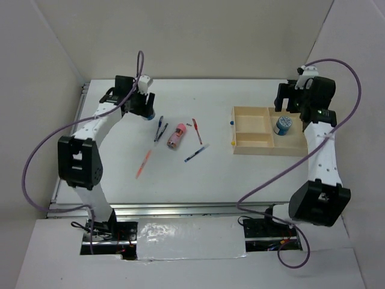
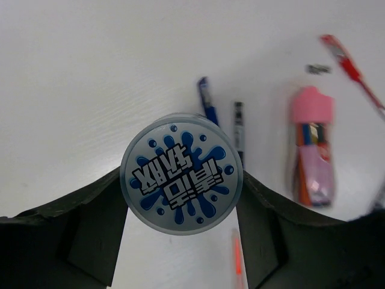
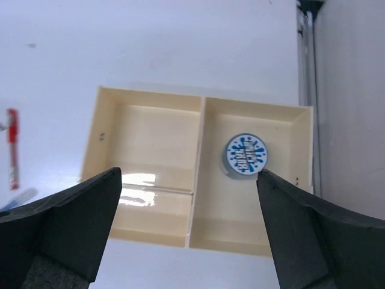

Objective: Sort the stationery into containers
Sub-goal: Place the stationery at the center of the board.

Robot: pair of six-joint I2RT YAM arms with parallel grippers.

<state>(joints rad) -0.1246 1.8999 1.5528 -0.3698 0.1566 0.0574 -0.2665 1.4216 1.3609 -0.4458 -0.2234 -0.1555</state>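
The blue-and-white tub will go back and to the right in the top view, and my left gripper will lower it onto the bare tabletop by the blue-and-clear pen, because that spot is nearer the tray.
My left gripper is shut on a blue-and-white round tub, its fingers pressed to both sides, at the table's far left. Just right of it lie two dark blue pens, a pink cylinder, a red pen and an orange pen. The tan wooden tray stands at the right. A second tub stands in its right compartment. My right gripper hangs open and empty above the tray.
A blue-and-clear pen lies right of the pink cylinder. A small blue bit and a yellow one sit at the tray's left wall. The table's metal edge runs just beyond the tray. Grey walls close in the table.
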